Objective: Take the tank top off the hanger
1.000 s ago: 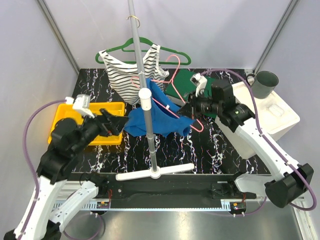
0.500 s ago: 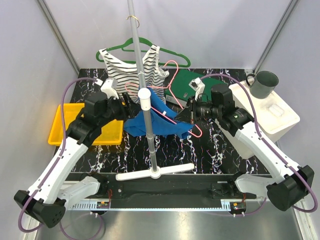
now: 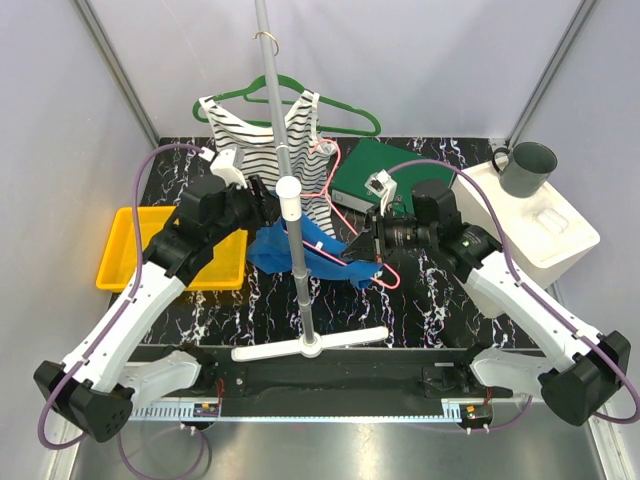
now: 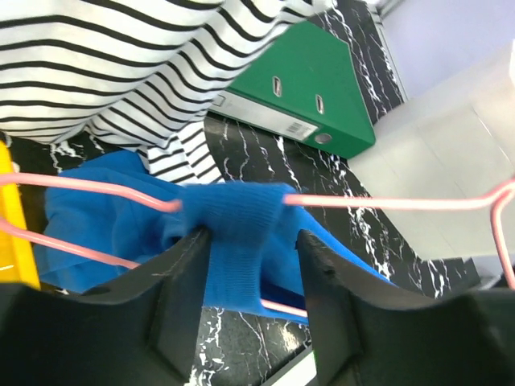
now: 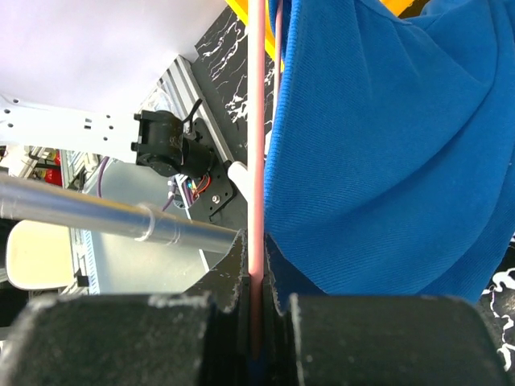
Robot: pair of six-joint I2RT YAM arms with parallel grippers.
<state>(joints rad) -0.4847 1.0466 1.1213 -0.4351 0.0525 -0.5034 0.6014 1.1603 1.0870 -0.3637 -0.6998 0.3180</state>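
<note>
My right gripper should stay closed and carry the hanger toward the rack pole (image 5: 165, 225) and then let go, as the blue strap still goes around the pink wire.
A blue tank top (image 3: 322, 247) hangs on a thin pink hanger (image 3: 386, 279) beside the rack pole. My right gripper (image 3: 360, 247) is shut on the pink hanger wire (image 5: 256, 161), with the blue cloth (image 5: 386, 161) draped just to its left. My left gripper (image 3: 263, 200) is at the top's left shoulder. In the left wrist view its jaws (image 4: 249, 241) stand apart on either side of the blue strap (image 4: 240, 225) where it wraps the pink wire (image 4: 386, 201); the left finger touches the cloth and the right one shows a gap.
A striped tank top (image 3: 245, 150) on a green hanger (image 3: 345, 106) hangs behind. The silver rack pole (image 3: 292, 215) rises mid-table from a white base (image 3: 310, 346). A yellow bin (image 3: 122, 252) lies left, a green binder (image 3: 372, 165) behind, and a white box (image 3: 545, 225) with a grey mug (image 3: 530, 166) right.
My left arm swung from over the yellow bin to the blue top, and its jaws narrowed around the strap. My right gripper carried the hanger slightly left and nearer.
</note>
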